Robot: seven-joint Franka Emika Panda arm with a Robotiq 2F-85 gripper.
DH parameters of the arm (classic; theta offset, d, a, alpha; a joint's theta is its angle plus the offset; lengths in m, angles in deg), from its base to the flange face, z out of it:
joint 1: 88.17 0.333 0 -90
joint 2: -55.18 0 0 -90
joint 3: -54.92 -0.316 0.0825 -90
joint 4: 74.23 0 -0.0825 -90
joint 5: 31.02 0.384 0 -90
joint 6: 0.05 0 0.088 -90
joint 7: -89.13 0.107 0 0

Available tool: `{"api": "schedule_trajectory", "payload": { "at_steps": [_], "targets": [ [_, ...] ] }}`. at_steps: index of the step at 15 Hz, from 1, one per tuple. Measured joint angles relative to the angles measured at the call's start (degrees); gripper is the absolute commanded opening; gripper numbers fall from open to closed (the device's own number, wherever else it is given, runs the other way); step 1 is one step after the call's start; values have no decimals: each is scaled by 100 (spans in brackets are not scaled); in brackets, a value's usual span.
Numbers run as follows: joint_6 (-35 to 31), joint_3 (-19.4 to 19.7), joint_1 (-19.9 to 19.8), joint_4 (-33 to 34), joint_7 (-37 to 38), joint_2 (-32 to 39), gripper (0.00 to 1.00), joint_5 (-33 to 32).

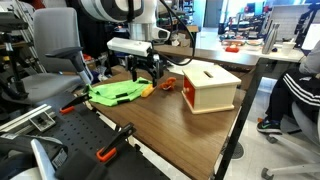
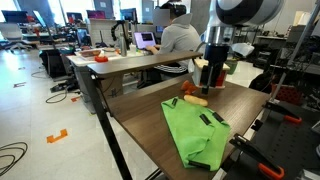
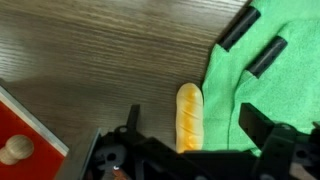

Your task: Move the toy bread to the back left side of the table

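Observation:
My open gripper should go down around the toy bread's middle (image 3: 189,119) and close. The toy bread is below the gripper, and its long sides face the fingers.
The toy bread (image 3: 189,115) is a small yellow-tan loaf lying on the dark wood table (image 3: 100,50), right beside the edge of the lime-green cloth (image 3: 270,90). It also shows in both exterior views (image 1: 147,90) (image 2: 196,100). My gripper (image 3: 194,130) is open and hovers just above the bread, with one finger on each side and touching nothing. The gripper also shows in both exterior views (image 1: 143,68) (image 2: 210,76).
A cream-and-red box (image 1: 210,85) stands on the table close to the gripper; its red side shows in the wrist view (image 3: 25,140). A small orange-red object (image 1: 167,84) lies between box and bread. Chairs, desks and a seated person (image 2: 180,40) surround the table (image 1: 180,130).

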Motion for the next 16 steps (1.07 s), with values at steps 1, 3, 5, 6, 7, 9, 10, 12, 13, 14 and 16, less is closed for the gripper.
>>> {"api": "schedule_trajectory", "payload": {
  "at_steps": [1,3,5,6,7,9,10,12,13,14,16],
  "targets": [
    [0,-16,0,125,64,139,100,0],
    [0,-46,0,344,188,396,100,-2],
    [0,-66,3,524,274,617,100,-5],
    [0,-73,5,603,317,715,75,-7],
    [0,-78,8,672,350,798,74,-8],
    [0,-83,12,785,390,929,58,-17],
    [0,-84,12,830,399,973,49,-20],
    [0,-84,11,902,420,1032,34,-21],
    [0,-84,11,933,437,1046,27,-21],
    [3,-84,11,972,455,1065,19,-21],
    [9,-83,9,1047,487,1097,11,-21]
  ]
}}
